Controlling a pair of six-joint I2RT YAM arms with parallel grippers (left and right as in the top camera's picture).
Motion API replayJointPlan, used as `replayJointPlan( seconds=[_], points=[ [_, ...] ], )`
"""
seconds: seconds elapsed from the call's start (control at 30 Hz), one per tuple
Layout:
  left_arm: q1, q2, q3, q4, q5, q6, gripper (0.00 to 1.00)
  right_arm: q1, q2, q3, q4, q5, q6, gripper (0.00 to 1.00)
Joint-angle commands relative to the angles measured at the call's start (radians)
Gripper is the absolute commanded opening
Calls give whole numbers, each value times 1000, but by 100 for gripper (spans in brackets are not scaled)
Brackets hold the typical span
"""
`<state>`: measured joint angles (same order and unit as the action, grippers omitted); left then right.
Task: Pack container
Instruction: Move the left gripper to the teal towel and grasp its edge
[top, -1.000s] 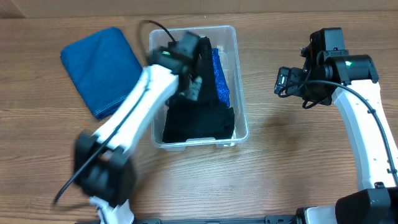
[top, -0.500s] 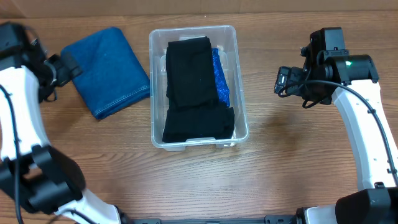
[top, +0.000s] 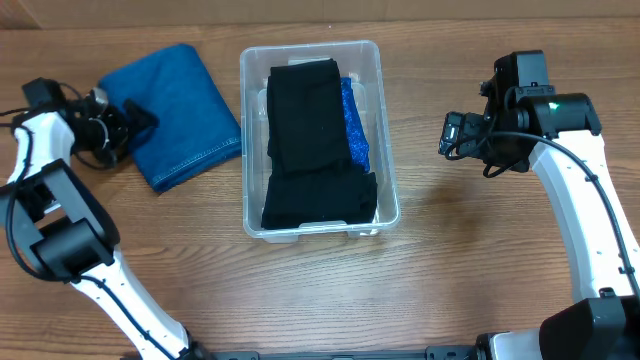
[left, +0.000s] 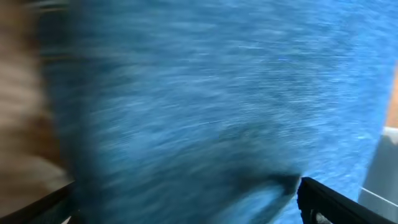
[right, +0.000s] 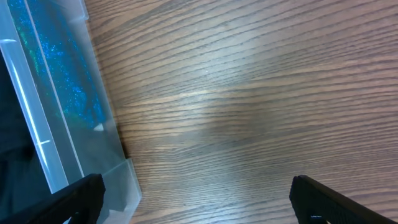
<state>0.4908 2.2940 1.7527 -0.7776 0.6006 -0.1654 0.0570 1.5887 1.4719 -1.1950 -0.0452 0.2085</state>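
My left gripper moves toward the container next, onto the denim's edge farthest from the container, and closes there.
The clear plastic container (top: 388, 190) stands mid-table and holds folded black cloth (top: 305, 120) over a blue sparkly cloth (top: 352, 125). Its wall also shows in the right wrist view (right: 68, 143). A folded blue denim cloth (top: 175, 110) lies left of the container and fills the blurred left wrist view (left: 217, 93). My left gripper (top: 135, 122) is open at the denim's left edge, its fingers wide apart over the cloth (left: 186, 205). My right gripper (top: 455, 133) is open and empty above bare table right of the container (right: 196, 199).
The wooden table (top: 480, 260) spreads around the container. The right arm (top: 590, 200) runs along the right side. The left arm (top: 45, 190) runs down the left edge.
My left arm has swung out of the container to the far left and now reaches the denim cloth. The black cloth stays in the container. The right arm has barely moved.
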Motion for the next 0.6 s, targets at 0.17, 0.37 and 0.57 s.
replayJointPlan(
  seconds=[0.17,0.37,0.57],
  points=[
    [-119,39,-7,-9,195,-41,4,0,-8,-1,3,-2,-27,100],
    [-120,-253,-7,-85,205,-14,4,0,-8,-1,-7,-2,-26,100],
    [-244,-731,-7,-72,122,-34,4,0,-8,-1,-10,-3,-26,100]
  ],
)
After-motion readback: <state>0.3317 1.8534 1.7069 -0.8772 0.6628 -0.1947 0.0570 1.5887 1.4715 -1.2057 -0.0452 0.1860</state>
